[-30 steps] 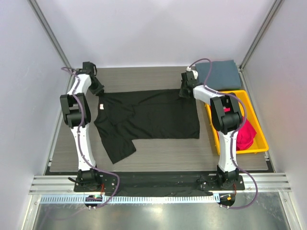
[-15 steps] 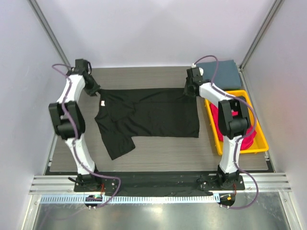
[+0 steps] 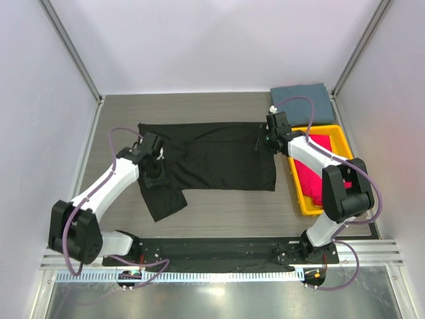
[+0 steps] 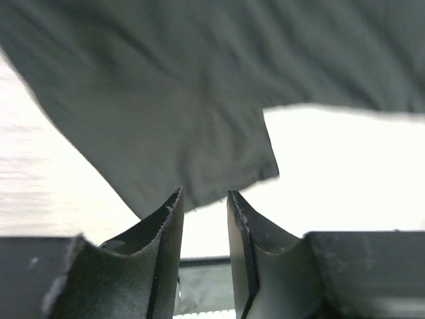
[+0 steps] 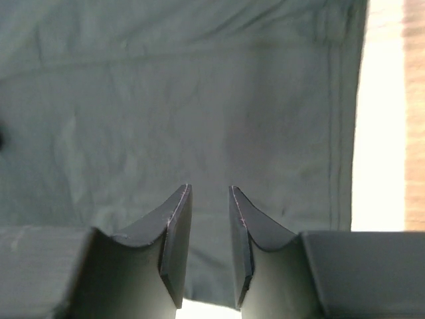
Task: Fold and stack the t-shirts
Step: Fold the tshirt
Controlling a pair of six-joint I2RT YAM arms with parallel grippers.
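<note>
The sleeve still sticks out from the shirt's body. My left gripper needs to move back and down onto the near corner of the sleeve hem [image 3: 157,218].
The black t-shirt [image 3: 219,159] lies spread flat in the middle of the table, one sleeve [image 3: 163,199] pointing toward the near left. My left gripper [image 3: 157,175] hovers over the shirt's left side by that sleeve; in the left wrist view [image 4: 204,194] it is open and empty, with the sleeve hem [image 4: 199,153] just beyond its tips. My right gripper [image 3: 265,141] is over the shirt's right end; in the right wrist view [image 5: 209,189] it is open and empty above black cloth [image 5: 166,100]. The neck label is hidden.
A folded slate grey-blue shirt [image 3: 302,103] lies at the back right corner. The yellow tray [image 3: 342,143] stands along the right edge with magenta-red shirts [image 3: 315,174] in it. Grey wooden table surface [image 3: 226,212] shows in front of the black shirt.
Both grippers have left the shirt's far corners and moved nearer. The left arm swung down over the left sleeve. The right gripper slid a little to the right and nearer.
</note>
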